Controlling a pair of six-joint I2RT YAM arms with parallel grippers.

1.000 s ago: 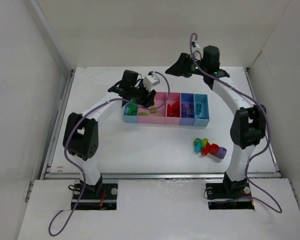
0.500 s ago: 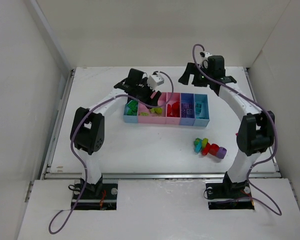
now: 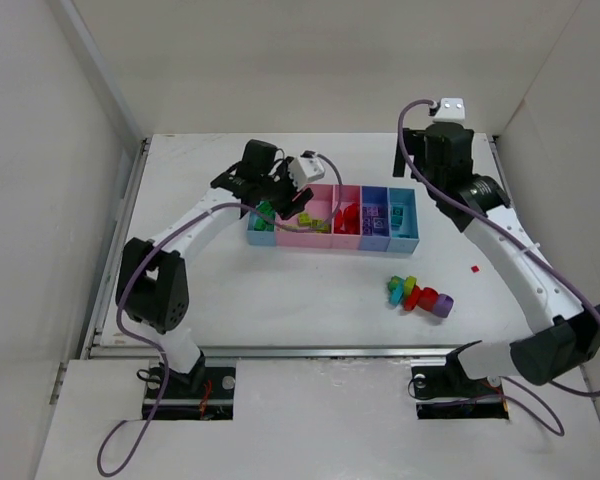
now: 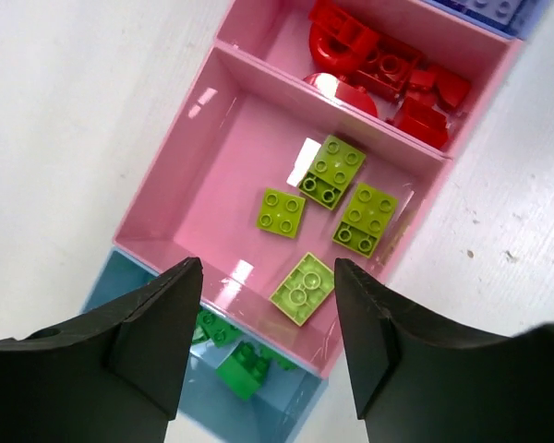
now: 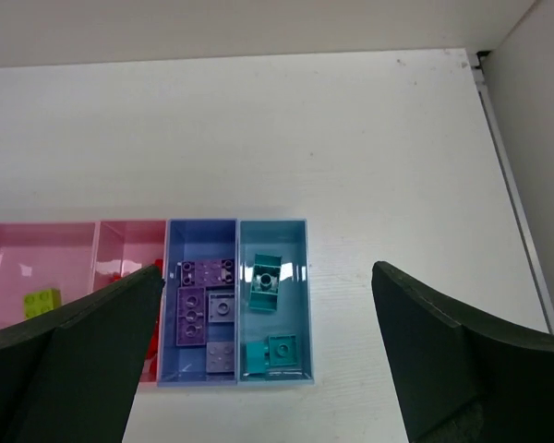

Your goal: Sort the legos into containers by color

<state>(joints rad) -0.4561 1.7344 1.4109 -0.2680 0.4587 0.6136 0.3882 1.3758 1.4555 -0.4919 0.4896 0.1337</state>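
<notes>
The clump with its yellow-green brick (image 3: 410, 284) is still unsorted and lies below and back toward my base, so next I will move my open right gripper back and down onto that brick.
The joined trays (image 3: 276, 241) lie across the table's far middle. In the left wrist view, green bricks (image 4: 240, 369) lie in the light blue end tray, several yellow-green bricks (image 4: 331, 171) in the wide pink tray (image 4: 231, 157), and red bricks (image 4: 388, 69) in the narrow pink one. In the right wrist view, purple bricks (image 5: 203, 309) fill the purple-blue tray and teal bricks (image 5: 266, 281) the light blue end tray. A clump of mixed bricks (image 3: 417, 294) lies loose on the table. My left gripper (image 3: 280, 205) (image 4: 266, 277) hangs open and empty over the trays' left end. My right gripper (image 3: 412, 165) (image 5: 268, 269) is open, empty, high above the right end.
A tiny red piece (image 3: 474, 268) lies on the table right of the loose clump. White walls enclose the table on the left, back and right. The right arm's elbow reaches out to the front right corner (image 3: 570, 340).
The right arm has swung its elbow out to the front right and its wrist has risen and turned over the trays' right end. The left gripper has shifted slightly left over the trays.
</notes>
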